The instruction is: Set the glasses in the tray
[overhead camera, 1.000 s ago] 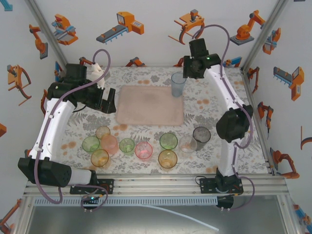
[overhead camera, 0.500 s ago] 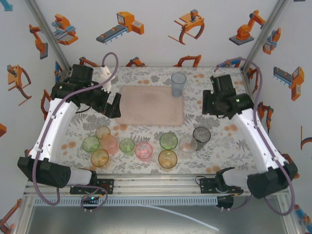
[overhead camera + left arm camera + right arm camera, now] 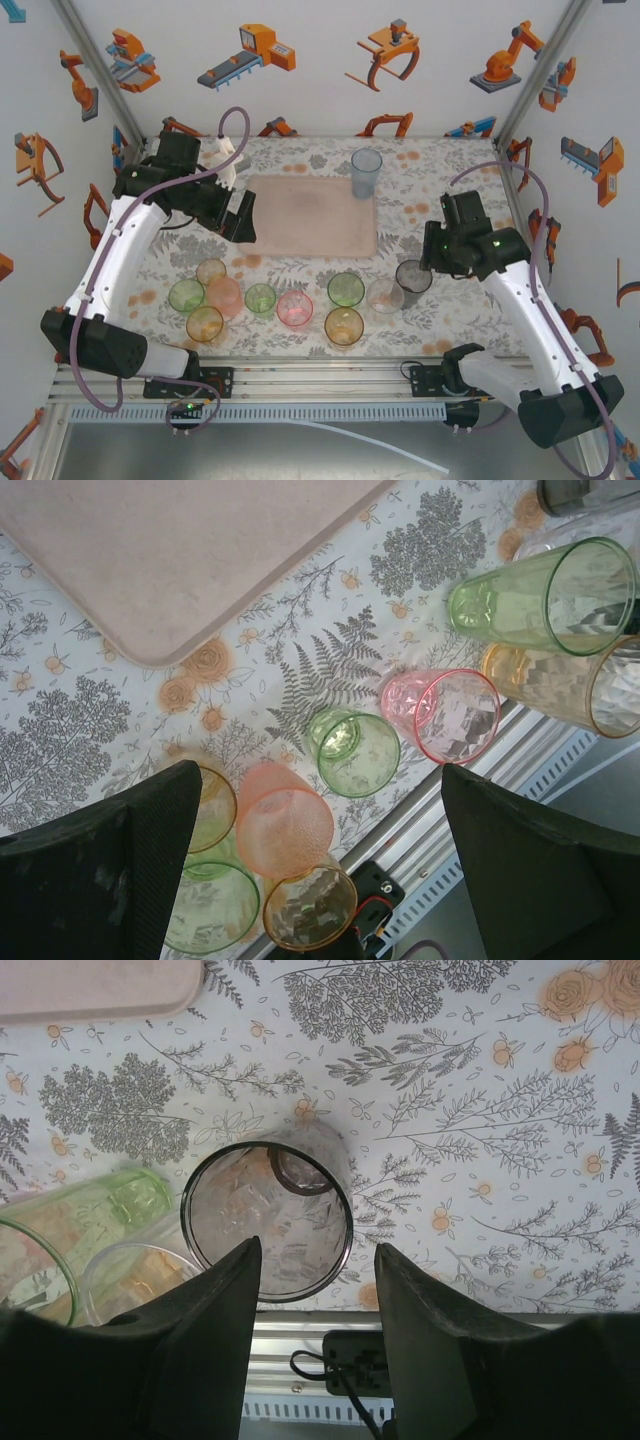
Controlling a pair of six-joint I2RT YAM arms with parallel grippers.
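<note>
I will next lower my right gripper astride the grey rim's opposite edge [image 3: 350, 1233], with one finger inside, and close it, because the clear glass crowds one side of the grey glass [image 3: 268, 1218].
The pale pink tray [image 3: 300, 225] lies at the table's middle back, and a pale blue glass [image 3: 366, 172] stands at its far right corner. Several tinted glasses stand along the front, among them a green one [image 3: 346, 289], a pink one [image 3: 294, 307], a clear one [image 3: 385, 295] and a smoky grey one [image 3: 413, 276]. My right gripper [image 3: 315, 1290] hangs open just above the grey glass [image 3: 268, 1218], nothing held. Over the tray's left edge [image 3: 170, 550] my left gripper [image 3: 240, 215] stands wide open and empty, with a green glass [image 3: 355, 750] and a salmon glass [image 3: 283, 825] below it.
The floral tabletop ends in a metal rail [image 3: 330, 372] just in front of the front glasses. White walls with frame posts [image 3: 525, 90] close in both sides. An amber glass [image 3: 343, 326] and an orange one [image 3: 205, 324] stand nearest the rail.
My right arm has swung from beside the pale blue glass at the tray's far corner down to the smoky grey glass at the front right. The left gripper drifted slightly right.
</note>
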